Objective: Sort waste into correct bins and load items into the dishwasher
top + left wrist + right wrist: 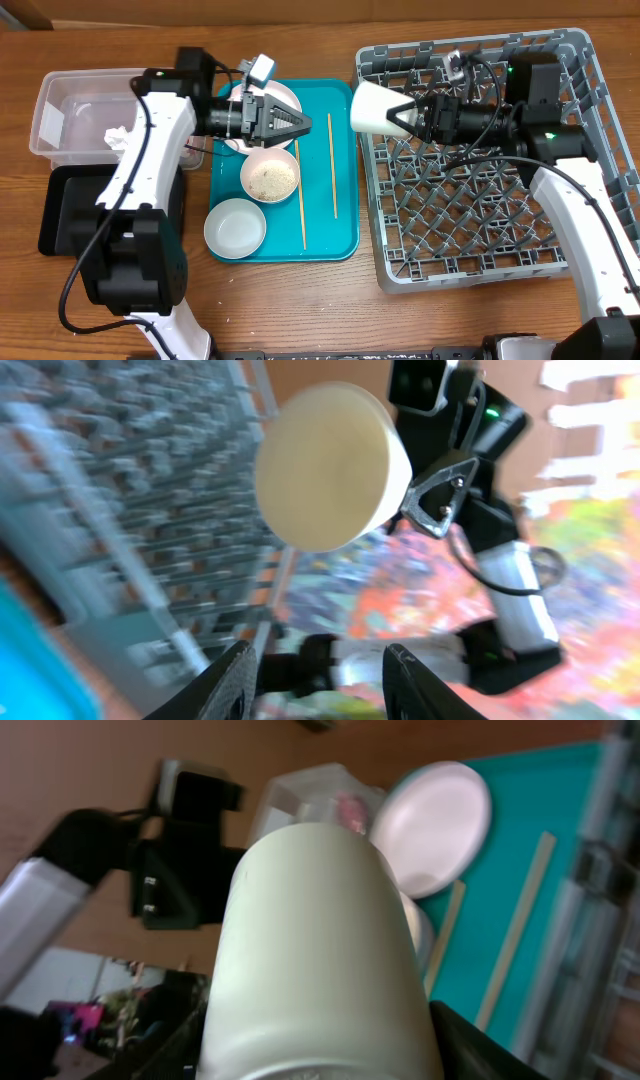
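Observation:
The dish rack's near corner by the teal tray is empty, so my right gripper should go back, tip down and lower the cup there.
My right gripper (400,112) is shut on the small white cup (370,107), held on its side over the left edge of the grey dish rack (480,230). The cup fills the right wrist view (320,950). My left gripper (290,125) is open and empty, pointing right over the white plate (285,100); its view shows the cup (330,465). A white bowl with rice scraps (270,178), a second white bowl (236,228) and two chopsticks (300,195) lie on the teal tray (340,235). White tissue (118,137) lies in the clear tub (70,105). A reddish patch (350,812) shows in that tub.
The black tray (60,215) sits in front of the clear tub at the left. The two grippers face each other, a short gap apart, across the teal tray's right edge. The dish rack holds only its pegs.

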Motion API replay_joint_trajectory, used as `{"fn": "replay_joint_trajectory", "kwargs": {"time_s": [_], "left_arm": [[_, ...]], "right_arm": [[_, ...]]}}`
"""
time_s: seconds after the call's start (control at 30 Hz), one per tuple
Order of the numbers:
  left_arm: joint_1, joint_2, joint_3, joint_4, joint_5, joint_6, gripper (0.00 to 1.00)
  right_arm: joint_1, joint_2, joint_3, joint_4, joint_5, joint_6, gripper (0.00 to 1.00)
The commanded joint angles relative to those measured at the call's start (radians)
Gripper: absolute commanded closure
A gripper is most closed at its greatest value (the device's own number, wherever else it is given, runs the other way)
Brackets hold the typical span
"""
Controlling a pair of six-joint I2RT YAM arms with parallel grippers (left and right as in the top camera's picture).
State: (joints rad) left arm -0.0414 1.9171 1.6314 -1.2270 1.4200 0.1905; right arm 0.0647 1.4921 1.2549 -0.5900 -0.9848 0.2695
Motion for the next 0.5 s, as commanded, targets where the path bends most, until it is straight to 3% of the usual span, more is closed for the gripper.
{"fn": "replay_joint_trajectory", "kwargs": {"time_s": [0.0,0.23,0.47], "left_arm": [[0.011,0.0,0.016,0.01,-0.217,0.011,0.55],[0.008,0.0,0.016,0.035,-0.508,-0.033,0.54],[0.007,0.0,0.016,0.062,-0.677,-0.087,0.53]], "right_arm": [[0.002,-0.068,0.018,-0.095,0.264,0.012,0.51],[0.056,-0.141,0.072,-0.409,0.615,0.076,0.51],[0.174,-0.146,0.134,-0.681,0.827,0.151,0.52]]}}
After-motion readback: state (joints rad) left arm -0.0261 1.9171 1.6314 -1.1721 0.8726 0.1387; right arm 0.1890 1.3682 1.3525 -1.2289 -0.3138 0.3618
